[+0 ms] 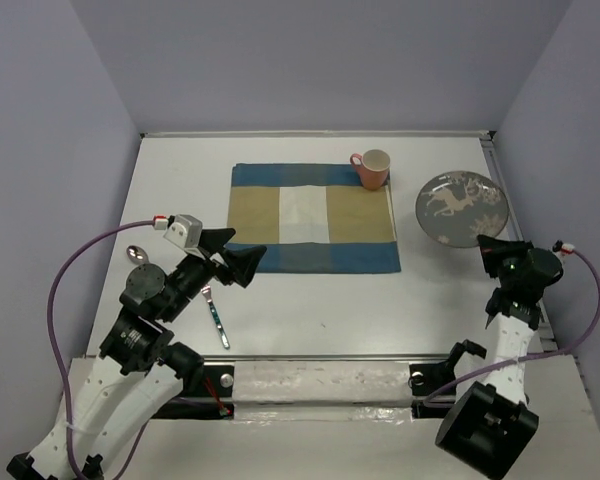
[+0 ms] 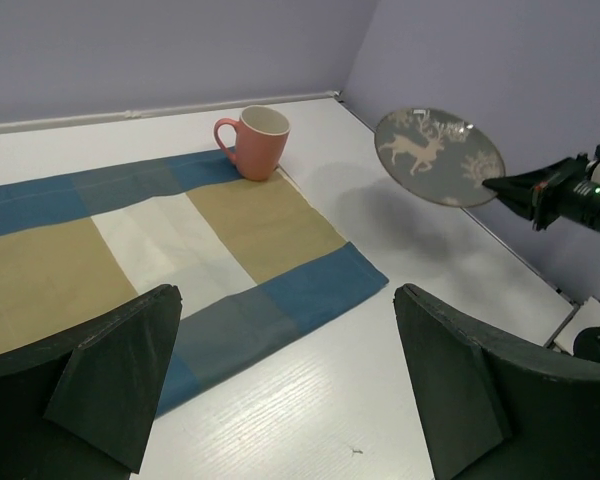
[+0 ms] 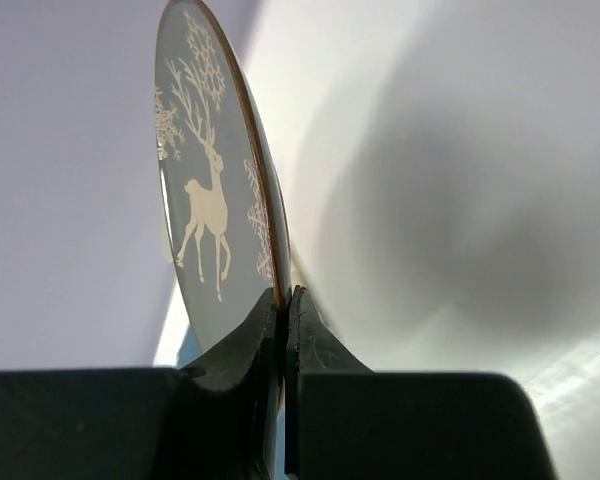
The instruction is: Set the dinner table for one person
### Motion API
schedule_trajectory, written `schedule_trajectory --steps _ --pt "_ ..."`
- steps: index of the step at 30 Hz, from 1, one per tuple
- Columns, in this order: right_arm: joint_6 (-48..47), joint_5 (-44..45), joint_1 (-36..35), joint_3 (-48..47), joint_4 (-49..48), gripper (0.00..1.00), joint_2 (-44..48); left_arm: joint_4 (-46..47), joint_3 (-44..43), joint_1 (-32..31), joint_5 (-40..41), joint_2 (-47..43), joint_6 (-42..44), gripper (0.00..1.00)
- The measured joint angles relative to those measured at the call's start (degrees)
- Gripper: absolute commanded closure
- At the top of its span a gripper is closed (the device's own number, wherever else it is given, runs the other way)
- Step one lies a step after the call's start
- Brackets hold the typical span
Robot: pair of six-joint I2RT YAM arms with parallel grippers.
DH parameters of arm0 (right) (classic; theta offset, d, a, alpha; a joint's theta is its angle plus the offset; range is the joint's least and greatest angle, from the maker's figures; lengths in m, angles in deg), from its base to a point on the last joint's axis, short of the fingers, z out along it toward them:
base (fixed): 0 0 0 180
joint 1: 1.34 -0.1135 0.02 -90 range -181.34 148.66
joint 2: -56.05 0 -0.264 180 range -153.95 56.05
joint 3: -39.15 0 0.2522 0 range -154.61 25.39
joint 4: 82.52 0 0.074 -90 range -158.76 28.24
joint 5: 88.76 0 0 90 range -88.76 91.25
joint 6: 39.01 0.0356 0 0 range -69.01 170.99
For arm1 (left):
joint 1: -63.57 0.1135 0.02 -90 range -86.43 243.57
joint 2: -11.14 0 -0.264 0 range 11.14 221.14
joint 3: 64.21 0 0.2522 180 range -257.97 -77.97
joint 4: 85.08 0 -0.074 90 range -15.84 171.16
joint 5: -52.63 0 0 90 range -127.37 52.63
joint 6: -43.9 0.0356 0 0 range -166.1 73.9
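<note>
I will move my right gripper to the left in the top view and set the plate down onto the mat's middle [image 1: 307, 216], which is still empty.
The white dinner table [image 1: 310, 310] carries a blue, tan and white patchwork mat [image 1: 312, 217]. A pink mug [image 1: 372, 168] stands upright at the mat's far right corner. My right gripper [image 1: 490, 243] is shut on the near rim of a grey plate with a white deer [image 1: 462, 208] and holds it above the table, right of the mat. In the right wrist view the fingertips [image 3: 270, 320] pinch the plate's edge [image 3: 205, 190]. My left gripper [image 1: 235, 255] is open and empty over the mat's near left corner. The left wrist view shows the mug [image 2: 255, 143] and the plate [image 2: 438, 156].
A silver spoon [image 1: 137, 253] lies at the table's left side. A utensil with a blue handle [image 1: 216, 318] lies near the front edge by the left arm. Purple-grey walls close in the back and both sides.
</note>
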Motion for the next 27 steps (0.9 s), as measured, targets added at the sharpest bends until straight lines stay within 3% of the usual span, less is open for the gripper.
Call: schedule_trajectory --steps 3,5,10,15,19,27 --pt "0.5 -1.7 -3.8 -5.1 -0.2 1.00 1.1 0.0 0.0 0.7 0.0 0.4 0.0 0.01" --pt "1.0 -1.2 -9.9 -8.7 -1.3 1.00 0.0 0.0 0.0 1.2 0.0 0.7 0.0 0.01" --pt "0.5 2.1 -32.1 -13.9 -5.0 1.00 -7.1 0.0 0.0 2.5 0.3 1.1 0.0 0.01" --pt "-0.7 5.3 -51.1 -17.7 -9.2 1.00 -21.9 0.0 0.0 3.7 1.1 1.4 0.0 0.01" --pt "-0.8 8.3 -56.5 -21.6 -11.6 1.00 -34.0 0.0 0.0 3.9 1.3 1.6 0.0 0.01" --pt "1.0 14.2 -60.0 -28.3 -18.3 1.00 -50.4 0.0 0.0 4.4 1.3 2.1 0.0 0.01"
